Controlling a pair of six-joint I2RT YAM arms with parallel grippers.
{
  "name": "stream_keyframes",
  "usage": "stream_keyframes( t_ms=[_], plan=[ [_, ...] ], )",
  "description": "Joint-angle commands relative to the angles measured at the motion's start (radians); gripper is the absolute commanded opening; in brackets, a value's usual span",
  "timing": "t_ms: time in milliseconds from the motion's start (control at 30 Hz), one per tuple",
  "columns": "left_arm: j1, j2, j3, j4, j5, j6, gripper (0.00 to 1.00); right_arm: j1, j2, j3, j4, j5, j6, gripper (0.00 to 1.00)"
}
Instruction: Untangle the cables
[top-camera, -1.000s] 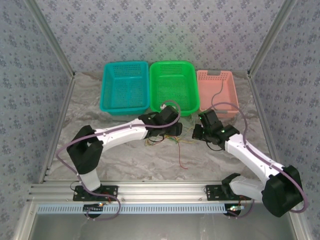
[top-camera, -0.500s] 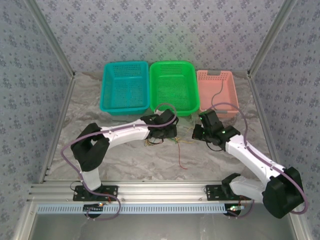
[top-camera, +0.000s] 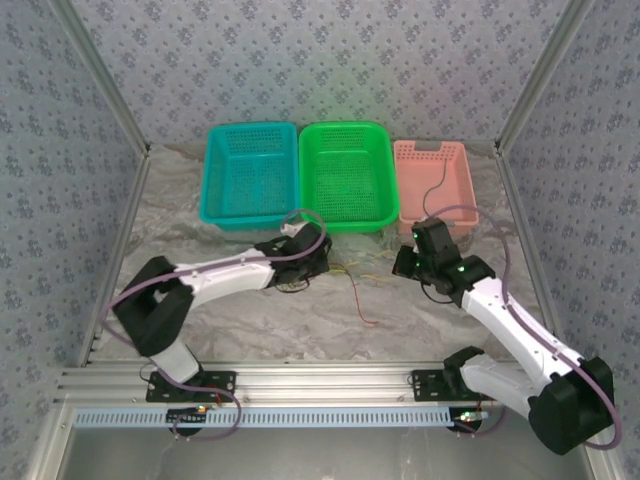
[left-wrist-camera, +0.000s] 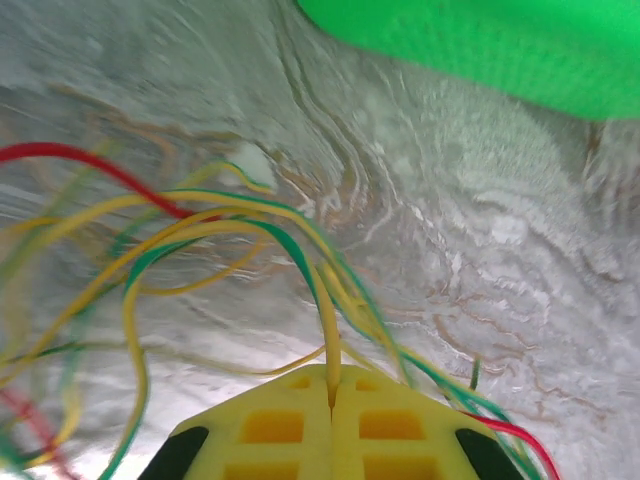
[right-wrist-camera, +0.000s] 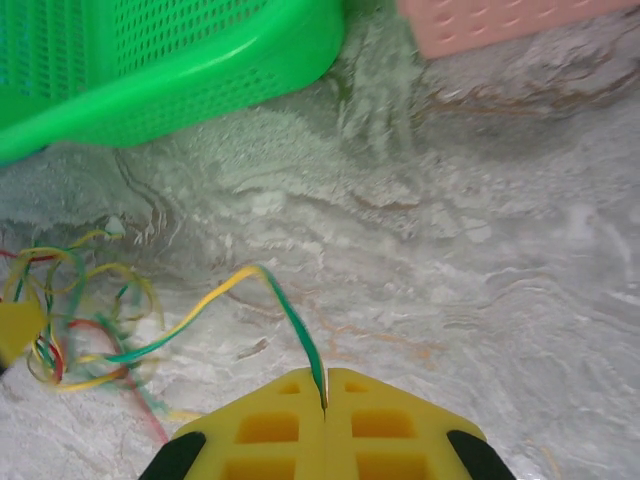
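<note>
My left gripper draws the yellow-green cable away from the right gripper to bare tabletop beside it, near the teal basket, next. This spreads the tangle, and then the left gripper releases.
The cables are thin yellow, green and red wires lying on the table between my two grippers. In the left wrist view my left gripper is shut on a yellow wire, with the tangle of yellow, green and red loops fanning out ahead of it. My right gripper is shut on a green-and-yellow wire that runs left to the tangle. From above, the left gripper sits left of the wires and the right gripper to their right. A red wire tail trails toward the near edge.
Three baskets stand in a row at the back: teal, green and pink. A black cable lies in the pink one. The green basket's wall is close in front of both grippers.
The left gripper has pulled back to the left with its wire and the right arm has shifted slightly right. The bundle is still a tangle by the left gripper, with one wire running to the right gripper.
</note>
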Motion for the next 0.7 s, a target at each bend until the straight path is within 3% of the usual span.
stream_keyframes(
  t_ms=[0, 367, 667],
  plan=[
    [0.053, -0.109, -0.093, -0.115, -0.127, 0.004, 0.00, -0.090, -0.038, 0.077, -0.088, 0.092, -0.017, 0.00],
    [0.117, -0.244, -0.243, -0.153, -0.148, 0.020, 0.00, -0.270, -0.075, 0.201, -0.132, 0.056, -0.036, 0.00],
    [0.126, -0.309, -0.258, -0.192, -0.183, 0.031, 0.00, -0.309, -0.050, 0.207, -0.130, 0.005, -0.059, 0.00]
  ],
)
